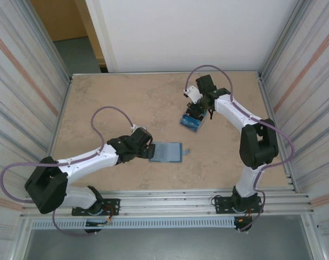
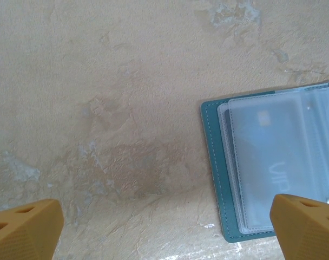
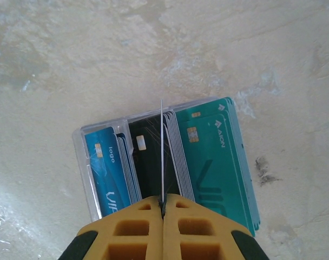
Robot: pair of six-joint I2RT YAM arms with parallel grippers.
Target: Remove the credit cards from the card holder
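To get the card onto the black stack of the tray (image 3: 148, 162), my right gripper will lower the card toward that stack first, then release it.
The card holder (image 1: 169, 152) lies open and flat on the table, teal-edged with clear sleeves (image 2: 262, 173). A pale card shows inside one sleeve (image 2: 272, 146). My left gripper (image 1: 152, 151) (image 2: 164, 233) stands open at the holder's left edge, one fingertip (image 2: 308, 227) over the holder's near corner and the other over bare table. My right gripper (image 1: 199, 111) (image 3: 163, 203) is shut on a thin credit card (image 3: 162, 146) seen edge-on. It hangs over stacks of blue (image 3: 107, 168), black (image 3: 148, 162) and teal (image 3: 213, 162) credit cards (image 1: 190, 122).
The card stacks sit in a clear plastic tray (image 3: 80, 135) at the table's back right. Corrugated walls (image 1: 24, 81) close in both sides. A metal rail (image 1: 170, 197) runs along the near edge by the arm bases.
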